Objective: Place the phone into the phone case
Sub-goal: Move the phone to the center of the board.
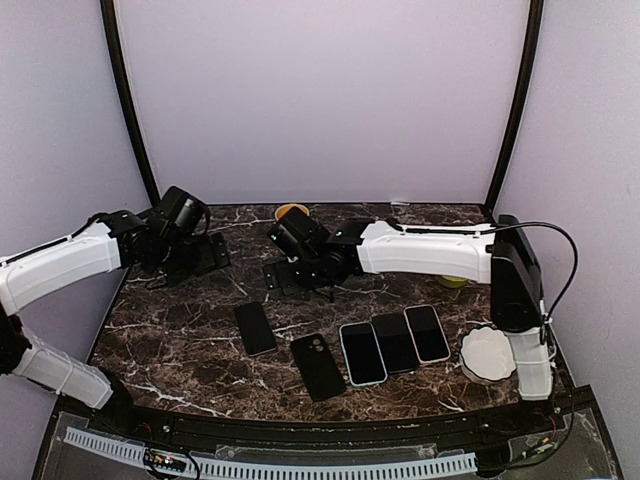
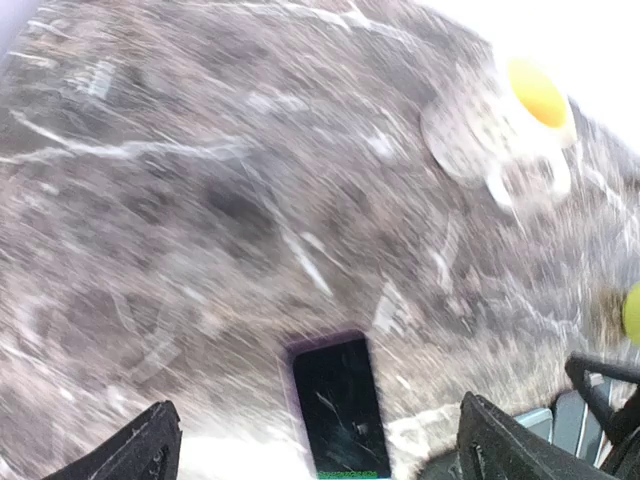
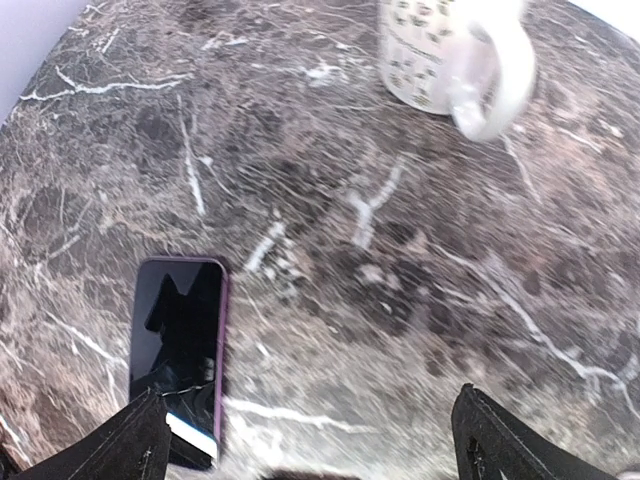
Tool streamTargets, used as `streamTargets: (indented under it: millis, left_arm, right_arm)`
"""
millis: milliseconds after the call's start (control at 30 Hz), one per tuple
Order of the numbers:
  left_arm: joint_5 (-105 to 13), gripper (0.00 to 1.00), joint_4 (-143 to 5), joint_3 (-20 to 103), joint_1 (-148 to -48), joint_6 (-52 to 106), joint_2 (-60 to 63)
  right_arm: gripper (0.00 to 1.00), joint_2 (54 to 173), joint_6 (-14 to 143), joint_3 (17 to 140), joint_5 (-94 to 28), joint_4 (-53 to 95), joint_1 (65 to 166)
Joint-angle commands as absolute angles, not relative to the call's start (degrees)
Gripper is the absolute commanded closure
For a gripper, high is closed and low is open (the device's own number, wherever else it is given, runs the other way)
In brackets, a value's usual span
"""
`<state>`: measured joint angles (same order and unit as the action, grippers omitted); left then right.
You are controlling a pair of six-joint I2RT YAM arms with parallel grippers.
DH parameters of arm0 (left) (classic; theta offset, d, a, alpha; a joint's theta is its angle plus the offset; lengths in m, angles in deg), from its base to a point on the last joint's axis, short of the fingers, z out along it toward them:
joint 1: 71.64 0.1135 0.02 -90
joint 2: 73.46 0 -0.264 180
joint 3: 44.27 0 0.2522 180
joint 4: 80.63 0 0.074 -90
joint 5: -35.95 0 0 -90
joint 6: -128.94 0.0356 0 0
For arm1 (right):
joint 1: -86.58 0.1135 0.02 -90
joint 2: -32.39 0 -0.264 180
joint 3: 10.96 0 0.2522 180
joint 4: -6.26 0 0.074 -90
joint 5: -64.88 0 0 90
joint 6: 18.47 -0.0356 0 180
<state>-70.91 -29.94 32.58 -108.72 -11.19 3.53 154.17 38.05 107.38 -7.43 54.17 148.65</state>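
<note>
I will move my right gripper to the left in the top view and down around the phone's long sides to close, because there is bare tabletop on either side of the phone (image 1: 256, 329) (image 3: 177, 360).
A dark phone with a purple rim (image 1: 255, 328) lies flat, screen up, left of the table's middle. It shows in the left wrist view (image 2: 338, 405) and the right wrist view (image 3: 180, 355). A black phone case (image 1: 319, 366) with a camera hole lies just right of it. My left gripper (image 1: 195, 255) hovers behind the phone, open and empty (image 2: 320, 450); that view is blurred. My right gripper (image 1: 290, 272) hangs over the table behind the case, open (image 3: 310, 445), with the phone by its left fingertip (image 3: 130, 445) and nothing between the jaws.
Three more phones (image 1: 395, 342) lie side by side right of the case. A white bowl (image 1: 488, 353) sits at the right edge. A patterned mug (image 3: 450, 55) with an orange inside (image 1: 291, 211) stands at the back. A yellow-green object (image 1: 452, 281) lies under the right arm.
</note>
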Motion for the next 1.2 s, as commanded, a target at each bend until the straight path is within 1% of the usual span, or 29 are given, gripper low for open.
streamTargets:
  millis: [0, 100, 200, 300, 400, 467, 700, 900, 1067, 1167]
  left_arm:
    - [-68.4, 0.01, -42.0, 22.0, -101.8, 0.8, -5.8]
    - [-73.5, 0.01, -45.8, 19.1, -101.2, 4.8, -8.6]
    - [-76.6, 0.01, -47.1, 18.6, -101.0, 8.9, -7.0]
    - [-73.5, 0.01, -44.5, 20.6, -99.0, 9.0, -2.2]
    - [-69.5, 0.01, -41.3, 23.3, -97.1, 8.7, 1.2]
    - [-67.8, 0.01, -40.3, 24.2, -96.2, 8.4, 2.7]
    - [-63.6, 0.01, -42.1, 23.3, -95.0, 8.7, 2.9]
    - [-61.8, 0.01, -42.7, 23.0, -93.4, 8.7, 2.8]
    - [-60.8, 0.01, -42.8, 22.9, -92.5, 8.5, 3.2]
    - [-60.0, 0.01, -43.0, 22.9, -92.2, 8.5, 3.5]
  right_arm:
    - [0.02, 158.8, 37.2, 112.4, -10.1, 51.9, 148.7]
    - [0.03, 162.3, 36.7, 115.8, -9.6, 52.3, 149.2]
    - [0.04, 166.7, 36.2, 120.5, -10.8, 53.9, 149.6]
    - [0.02, 172.0, 36.8, 127.3, -12.8, 55.7, 151.0]
    - [0.02, 177.0, 37.1, 134.4, -11.6, 60.3, 152.7]
    - [0.01, 179.1, 36.7, 136.6, -10.2, 62.6, 153.4]
    - [0.02, 181.7, 38.0, 137.7, -7.8, 66.2, 155.7]
    - [0.02, 184.8, 39.2, 140.1, -10.3, 66.9, 157.2]
    - [0.07, 185.7, 40.1, 139.7, -8.2, 70.1, 157.2]
    - [0.16, 185.5, 40.2, 138.2, -10.6, 70.7, 156.4]
